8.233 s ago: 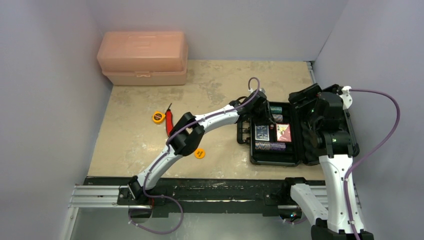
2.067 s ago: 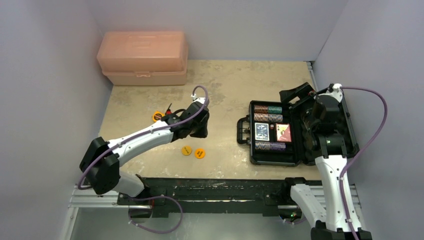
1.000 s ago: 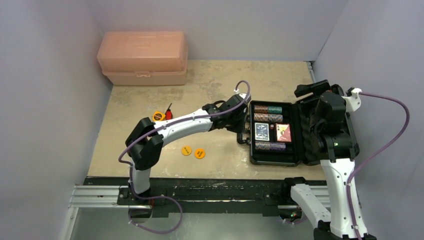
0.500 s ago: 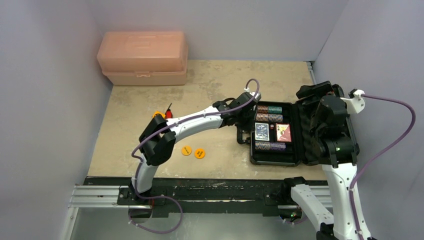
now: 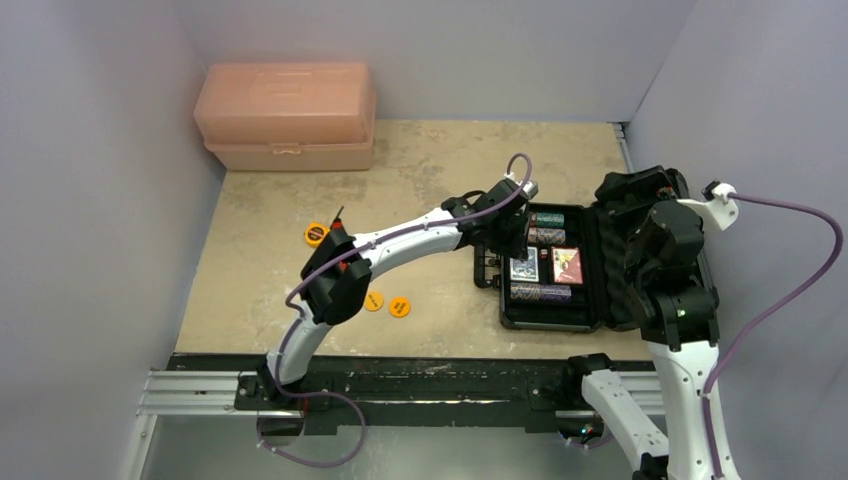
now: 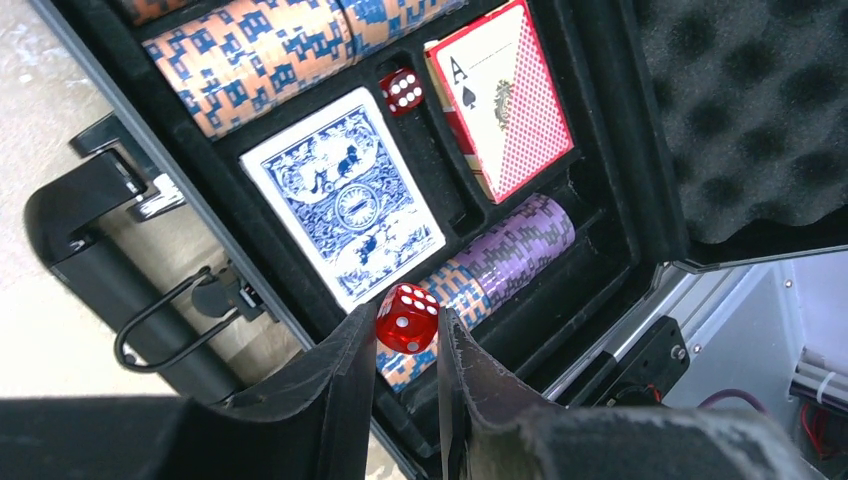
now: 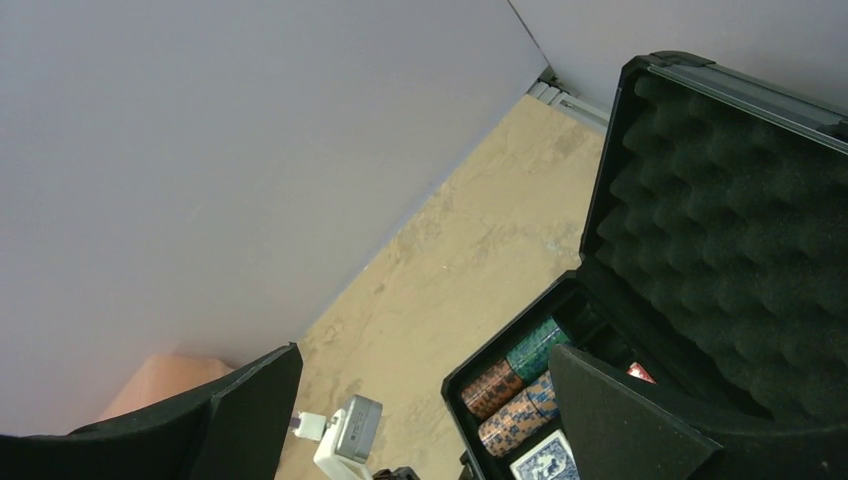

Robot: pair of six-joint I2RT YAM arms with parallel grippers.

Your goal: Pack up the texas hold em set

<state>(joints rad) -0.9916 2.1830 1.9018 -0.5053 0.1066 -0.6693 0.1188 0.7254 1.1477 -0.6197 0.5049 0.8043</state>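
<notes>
I should next move my left gripper toward the red deck [image 6: 505, 100] and lower it into the slot between the decks, because the slot has room beside its red die.
The black poker case [image 5: 505, 315] lies open at the right, its egg-crate foam lid [image 5: 625, 270] raised. Inside are striped chip rows [image 6: 260, 55], a blue deck [image 6: 345, 205], a red deck [image 6: 505, 100] and one red die [image 6: 403, 90] in the slot between the decks. My left gripper [image 6: 405, 330] is shut on a second red die [image 6: 407, 318], held above the blue deck's near edge; in the top view it hovers over the case's left part [image 5: 505, 225]. My right gripper [image 7: 420, 400] is open and empty, above the lid. Two orange discs [image 5: 386, 302] lie on the table.
A peach plastic toolbox [image 5: 287, 115] stands at the back left. A yellow tape measure [image 5: 316, 233] and red utility knife [image 5: 337, 225] lie left of centre, partly behind my left arm. Walls enclose the table on three sides.
My left arm has swung right from the table's middle to over the open case, carrying the die. My right gripper has risen and drawn back above the lid.
</notes>
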